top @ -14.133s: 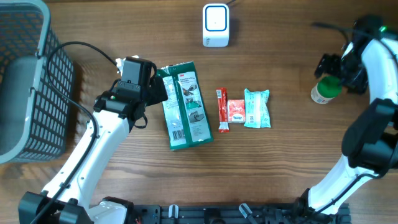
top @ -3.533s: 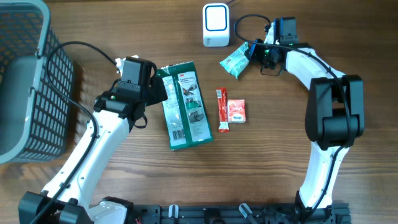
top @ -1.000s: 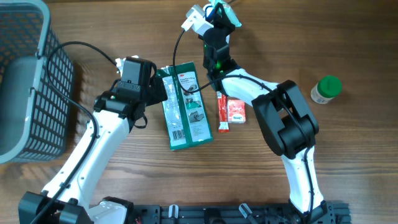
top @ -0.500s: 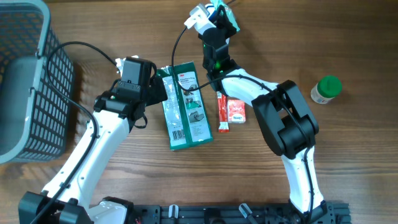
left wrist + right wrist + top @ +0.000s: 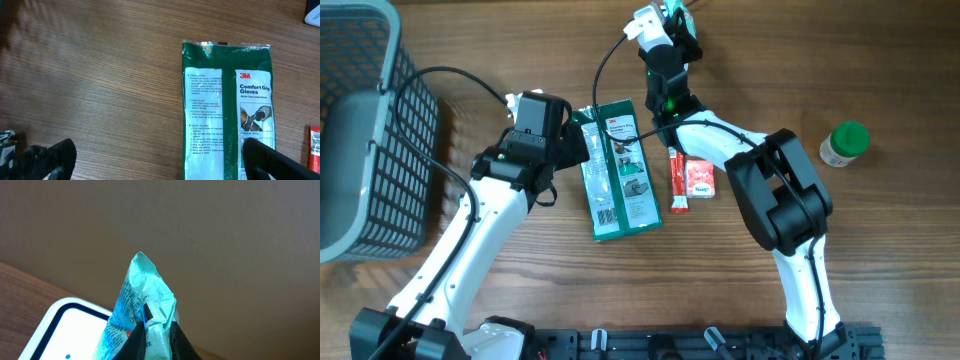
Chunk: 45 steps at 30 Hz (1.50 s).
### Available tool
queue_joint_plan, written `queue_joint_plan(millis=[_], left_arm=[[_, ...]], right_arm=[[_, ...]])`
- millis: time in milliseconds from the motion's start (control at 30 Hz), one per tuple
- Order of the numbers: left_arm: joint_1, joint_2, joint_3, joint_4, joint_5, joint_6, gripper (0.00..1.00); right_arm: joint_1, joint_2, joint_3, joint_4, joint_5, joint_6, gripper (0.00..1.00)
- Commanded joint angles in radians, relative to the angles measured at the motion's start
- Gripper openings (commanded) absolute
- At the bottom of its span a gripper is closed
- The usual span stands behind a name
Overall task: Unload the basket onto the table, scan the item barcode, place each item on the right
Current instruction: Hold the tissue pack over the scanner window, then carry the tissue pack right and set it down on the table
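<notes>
Clear wood lies below beside the bottle, so my right gripper should swing back and down to the right in the overhead view and release the packet there.
A teal packet is pinched at its lower end between the fingers of my right gripper, which is shut on it. The packet stands up just above the white scanner, whose dark-rimmed window shows at the lower left. In the overhead view the right gripper hangs at the table's far middle and covers the scanner. My left gripper is open, low over the wood beside the green gloves pack, holding nothing.
The green gloves pack lies mid-table, with a red stick sachet and a small red packet to its right. A green-capped bottle stands at the right. A grey wire basket fills the left edge.
The right gripper has come over from the table's right side, picked up the teal packet and carried it over the scanner. The left arm has not moved.
</notes>
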Motion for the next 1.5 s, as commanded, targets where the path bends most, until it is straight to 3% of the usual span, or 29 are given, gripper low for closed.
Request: queue_joint_plan(millis=[0, 133, 267, 367, 533, 600, 700, 833, 867, 900, 967, 1000, 1033, 1067, 1167, 1333, 1467], left_arm=[[0.006, 0.002, 0.008, 0.004, -0.009, 0.011, 1.0], [0.006, 0.002, 0.008, 0.004, -0.008, 0.011, 1.0], [0.006, 0.002, 0.008, 0.004, -0.009, 0.011, 1.0], [0.006, 0.002, 0.008, 0.004, -0.008, 0.011, 1.0], [0.006, 0.002, 0.008, 0.004, -0.009, 0.011, 1.0], [0.006, 0.002, 0.008, 0.004, -0.008, 0.011, 1.0], [0.006, 0.002, 0.008, 0.004, -0.008, 0.011, 1.0], [0.006, 0.002, 0.008, 0.004, -0.008, 0.011, 1.0], [0.006, 0.002, 0.008, 0.004, -0.008, 0.011, 1.0], [0.006, 0.002, 0.008, 0.004, -0.008, 0.011, 1.0], [0.006, 0.002, 0.008, 0.004, -0.008, 0.011, 1.0], [0.006, 0.002, 0.008, 0.004, -0.008, 0.011, 1.0], [0.006, 0.002, 0.008, 0.004, -0.008, 0.011, 1.0], [0.006, 0.002, 0.008, 0.004, -0.008, 0.011, 1.0], [0.006, 0.002, 0.008, 0.004, -0.008, 0.011, 1.0], [0.006, 0.002, 0.008, 0.004, -0.008, 0.011, 1.0], [0.006, 0.002, 0.008, 0.003, -0.009, 0.011, 1.0]], right_arm=[[-0.021, -0.104, 0.013, -0.016, -0.015, 0.052, 0.04], [-0.056, -0.266, 0.013, -0.272, -0.095, 0.102, 0.04], [-0.107, -0.432, 0.013, -0.681, -0.218, 0.256, 0.04], [-0.177, -0.555, 0.013, -1.093, -0.401, 0.414, 0.04], [-0.32, -0.589, 0.01, -1.605, -0.678, 0.47, 0.04], [-0.375, -0.576, -0.019, -1.717, -0.718, 0.471, 0.04], [-0.442, -0.56, -0.1, -1.751, -0.718, 0.475, 0.04], [-0.504, -0.547, -0.219, -1.667, -0.717, 0.475, 0.04], [-0.513, -0.547, -0.239, -1.642, -0.716, 0.475, 0.14], [-0.52, -0.547, -0.249, -1.626, -0.716, 0.474, 0.37], [-0.529, -0.547, -0.25, -1.601, -0.713, 0.475, 0.53], [-0.529, -0.548, -0.249, -1.587, -0.706, 0.476, 0.77], [-0.529, -0.552, -0.244, -1.569, -0.691, 0.478, 0.91], [-0.529, -0.555, -0.233, -1.565, -0.681, 0.478, 0.94], [-0.524, -0.563, -0.171, -1.581, -0.692, 0.529, 0.93], [-0.494, -0.569, -0.104, -1.702, -0.97, 0.65, 0.73], [-0.454, -0.566, -0.178, -1.79, -1.013, 0.813, 0.7]])
